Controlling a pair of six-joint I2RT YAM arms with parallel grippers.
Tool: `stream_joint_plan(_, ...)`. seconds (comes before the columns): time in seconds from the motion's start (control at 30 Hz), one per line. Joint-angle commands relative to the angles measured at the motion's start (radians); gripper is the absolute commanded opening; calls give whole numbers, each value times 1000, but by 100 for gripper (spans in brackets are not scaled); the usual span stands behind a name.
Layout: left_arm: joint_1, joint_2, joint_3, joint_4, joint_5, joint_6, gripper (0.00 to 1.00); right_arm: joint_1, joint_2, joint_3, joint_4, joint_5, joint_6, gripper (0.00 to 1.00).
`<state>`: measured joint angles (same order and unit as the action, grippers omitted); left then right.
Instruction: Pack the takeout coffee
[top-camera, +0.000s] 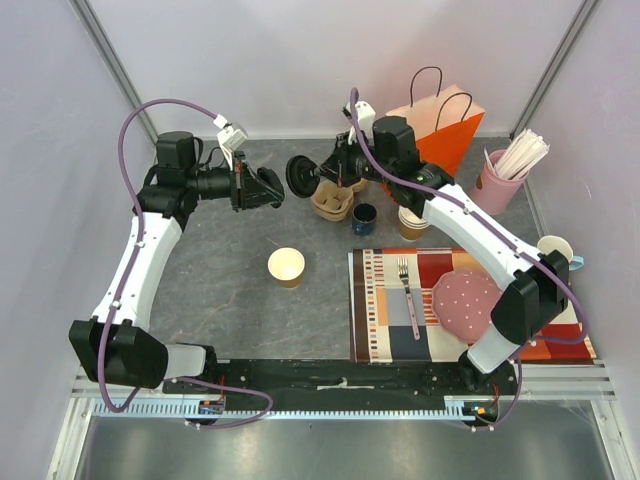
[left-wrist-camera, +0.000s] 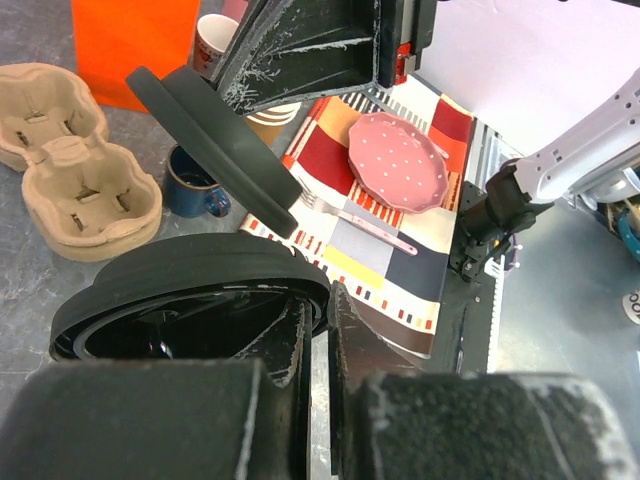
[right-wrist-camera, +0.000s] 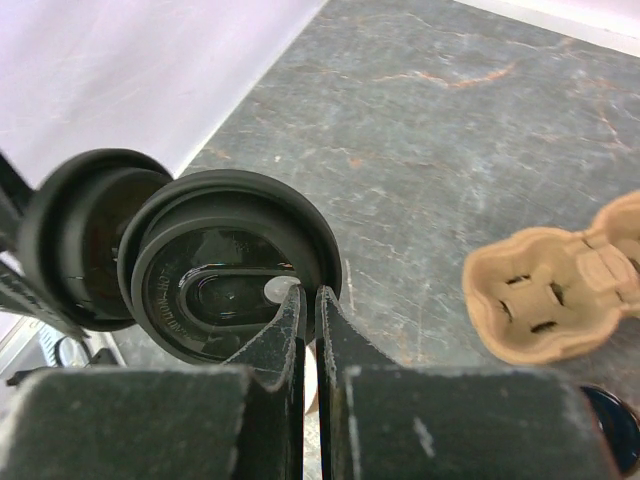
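Note:
My right gripper should move back and down, turn its black lid level onto the cup's open rim (top-camera: 286, 263) (right-wrist-camera: 311, 378), then release it, as the brown paper cup is lidless.
The takeout coffee is out of view; no lidded cup shows. My left gripper (top-camera: 272, 188) (left-wrist-camera: 325, 295) is shut on the rim of a black plastic lid (left-wrist-camera: 190, 295) held in the air. Close to its right, my right gripper (top-camera: 318, 176) (right-wrist-camera: 308, 292) is shut on the rim of a second black lid (top-camera: 298, 175) (right-wrist-camera: 230, 262) (left-wrist-camera: 215, 150). The two lids hang side by side with a small gap, above the table's back middle. A lidless brown paper cup (top-camera: 286, 266) stands upright on the table in front of them.
A pulp cup carrier (top-camera: 333, 200) (right-wrist-camera: 550, 290) and a navy mug (top-camera: 364, 218) sit under the right arm. Behind stand an orange paper bag (top-camera: 440, 130) and a stack of paper cups (top-camera: 412, 222). A striped placemat (top-camera: 390, 320) carries a fork and a pink plate (top-camera: 465, 303).

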<state>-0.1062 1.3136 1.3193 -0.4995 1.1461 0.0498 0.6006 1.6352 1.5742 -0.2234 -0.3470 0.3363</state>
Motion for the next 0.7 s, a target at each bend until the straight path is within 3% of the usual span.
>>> stream_joint_plan(0.0,2,-10,8,-5,-51,48,2,-16,-34,-13,3,71,-16,0)
stream_joint_plan(0.23,10,-7,0,-7,-276,58,2,-9,14,36,-176,98,-103,0)
stream_joint_plan(0.4,46,-11,-14,-11,-546,62,2,146,138,188,-396,230,-265,0)
stream_joint_plan(0.53,105,-30,-77,-1,-609,82,2,225,239,291,-579,322,-319,0)
stream_joint_plan(0.67,190,-34,-117,1,-640,100,2,274,296,303,-591,338,-321,0)
